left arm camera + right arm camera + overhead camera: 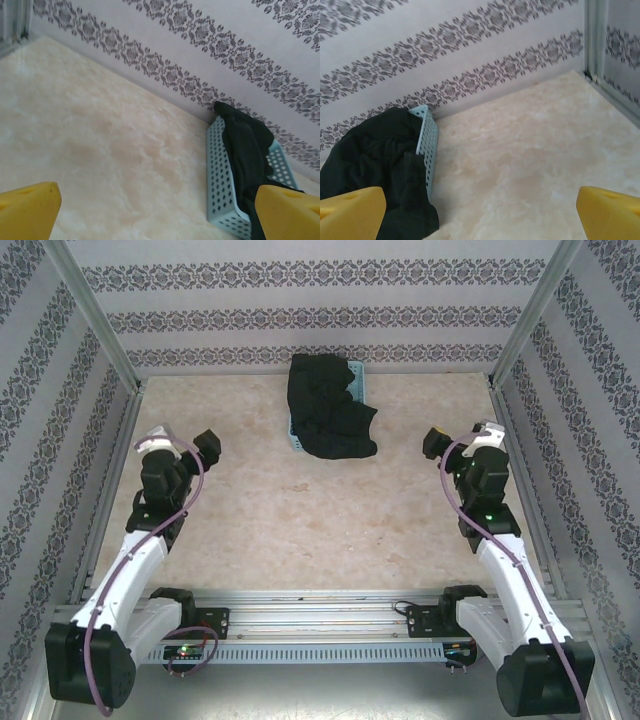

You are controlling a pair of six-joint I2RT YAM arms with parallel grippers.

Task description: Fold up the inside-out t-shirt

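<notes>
The left gripper will next move outward and toward the basket, then down onto the middle of the heap, because the t-shirt lies lower and farther outward than this gripper.
The inside-out t-shirt is a crumpled black heap at the back middle of the table. It lies in and over a light blue basket and spills onto the table in front. My left gripper hovers open at the left, well apart from the shirt. The right gripper hovers open at the right, also apart. In the left wrist view the t-shirt hangs over the basket ahead of the open gripper. In the right wrist view the t-shirt and basket lie ahead left of the open gripper.
Patterned walls close in the table at the back and both sides, with metal posts at the corners. A rail with the arm bases runs along the near edge.
</notes>
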